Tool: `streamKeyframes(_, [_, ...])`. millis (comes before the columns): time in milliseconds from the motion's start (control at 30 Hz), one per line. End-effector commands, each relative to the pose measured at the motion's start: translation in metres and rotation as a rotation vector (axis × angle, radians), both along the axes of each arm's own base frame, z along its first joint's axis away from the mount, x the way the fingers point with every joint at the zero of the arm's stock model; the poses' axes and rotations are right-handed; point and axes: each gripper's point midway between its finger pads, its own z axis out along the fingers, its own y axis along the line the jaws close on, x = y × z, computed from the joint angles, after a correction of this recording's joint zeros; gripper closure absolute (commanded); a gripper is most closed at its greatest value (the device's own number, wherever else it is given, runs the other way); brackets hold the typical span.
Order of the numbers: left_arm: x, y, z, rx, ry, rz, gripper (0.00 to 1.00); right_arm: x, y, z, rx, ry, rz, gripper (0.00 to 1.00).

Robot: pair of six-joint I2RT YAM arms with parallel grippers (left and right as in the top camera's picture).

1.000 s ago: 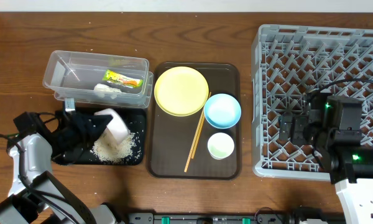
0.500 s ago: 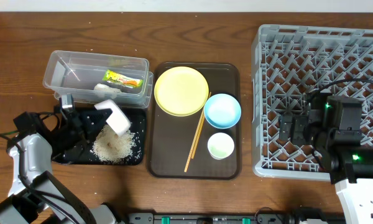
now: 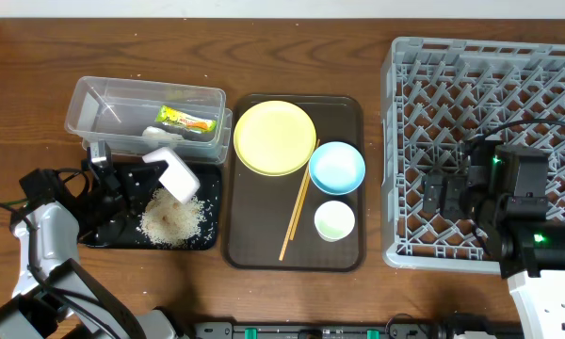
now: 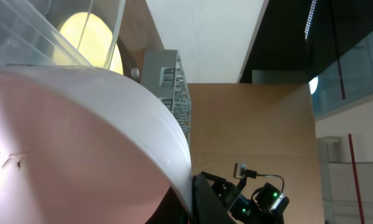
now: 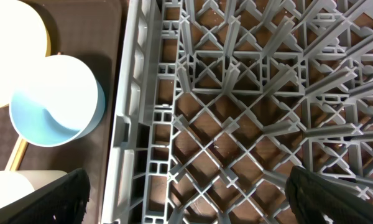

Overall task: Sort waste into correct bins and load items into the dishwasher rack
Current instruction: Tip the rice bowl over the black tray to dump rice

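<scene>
Next I will level the bowl, carry my left gripper across and down, and release, since the brown tray's bare near patch (image 3: 256, 217) lies to its right in the overhead view.
My left gripper (image 3: 132, 185) is shut on the rim of the white bowl (image 3: 175, 176) and holds it tilted over the black tray (image 3: 209, 237). Loose rice grains (image 3: 174, 219) lie in that tray. The bowl fills the lower left of the left wrist view (image 4: 81, 137). The clear tub (image 3: 113, 99) holds the snack wrapper (image 3: 186, 120) and the white tissue (image 3: 158, 135). The yellow plate (image 3: 275, 137), blue bowl (image 3: 336, 167), green cup (image 3: 334, 220) and chopsticks (image 3: 297, 212) lie on the brown tray. My right gripper (image 5: 202, 205) is open and empty over the grey rack (image 5: 236, 93).
The brown serving tray (image 3: 344, 256) lies between the bins and the rack (image 3: 490, 75). The right wrist view shows the rack's left wall, with the blue bowl (image 5: 56, 99) and plate (image 5: 12, 43) beyond it. Cables trail at the table's left front edge.
My left gripper has raised the white bowl up and back over the black tray, uncovering the rice pile. The right arm has not moved.
</scene>
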Motion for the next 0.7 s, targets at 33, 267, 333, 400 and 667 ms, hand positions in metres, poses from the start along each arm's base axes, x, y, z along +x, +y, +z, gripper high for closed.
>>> streamKeyframes(33, [0.000, 0.002, 0.005, -0.010, -0.042, 0.005, 0.94, 0.003, 0.003, 0.009, 0.004, -0.024, 0.010, 0.01])
streamKeyframes(267, [-0.001, 0.002, 0.006, 0.016, -0.078, 0.005, 0.94, 0.002, 0.003, 0.008, 0.004, -0.019, 0.010, 0.01])
streamKeyframes(333, [0.000, 0.004, 0.001, 0.048, -0.072, 0.006, 0.94, 0.002, 0.003, 0.009, 0.004, -0.020, 0.010, 0.01])
streamKeyframes(400, [0.000, 0.007, -0.016, 0.086, 0.038, 0.021, 0.94, 0.002, 0.003, 0.009, 0.004, -0.020, 0.010, 0.01])
streamKeyframes(667, [0.001, 0.005, 0.005, 0.029, -0.084, 0.009, 0.94, 0.002, 0.003, 0.009, 0.004, -0.020, 0.010, 0.01])
